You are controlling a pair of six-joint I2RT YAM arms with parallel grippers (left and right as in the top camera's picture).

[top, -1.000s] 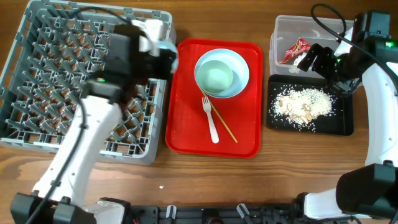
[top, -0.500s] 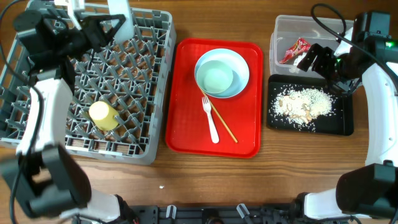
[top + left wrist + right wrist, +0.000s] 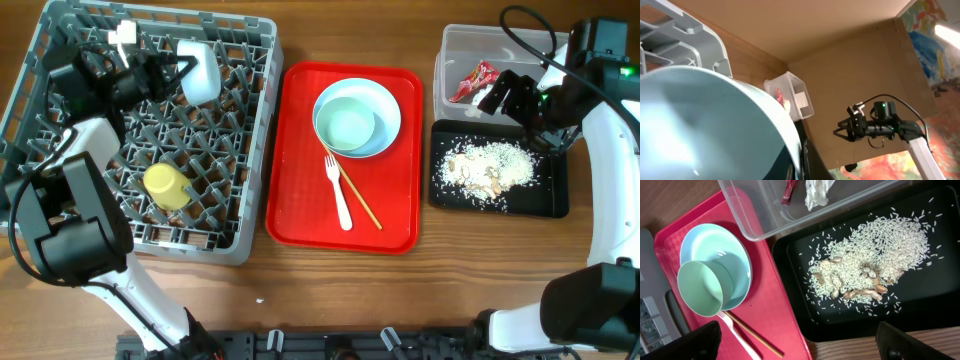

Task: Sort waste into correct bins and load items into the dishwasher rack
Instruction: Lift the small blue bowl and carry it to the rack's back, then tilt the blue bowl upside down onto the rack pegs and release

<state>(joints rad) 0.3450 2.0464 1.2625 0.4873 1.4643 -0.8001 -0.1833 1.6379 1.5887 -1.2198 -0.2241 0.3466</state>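
The robot's left gripper will next move down and to its left in the overhead view, toward the empty back tines, and let go of the bowl.
My left gripper (image 3: 178, 70) is shut on the small blue bowl, which is held on its side over the back rows of the grey dishwasher rack (image 3: 255, 150). The small blue bowl fills much of the left wrist view. A yellow cup (image 3: 165, 186) lies in the rack. Two mint bowls (image 3: 357, 118) sit nested on the red tray (image 3: 300, 210), with a white fork (image 3: 338, 190) and chopsticks (image 3: 357, 198) beside them. My right gripper (image 3: 503, 97) hangs open over the near edge of the clear tub (image 3: 460, 45), which holds the red wrapper (image 3: 474, 80) and napkin (image 3: 817, 190). Food scraps (image 3: 490, 168) lie in the black tray (image 3: 550, 200).
The black tray (image 3: 935, 295) sits directly in front of the clear tub (image 3: 765, 215), right of the red tray (image 3: 775, 315). Bare wooden table (image 3: 330, 290) runs along the front edge. A cable (image 3: 520, 35) loops over the tub from my right arm.
My left arm swung from over the rack's right side to its back left, carrying the small blue bowl over the back rows. The yellow cup came into view. My right arm stayed still.
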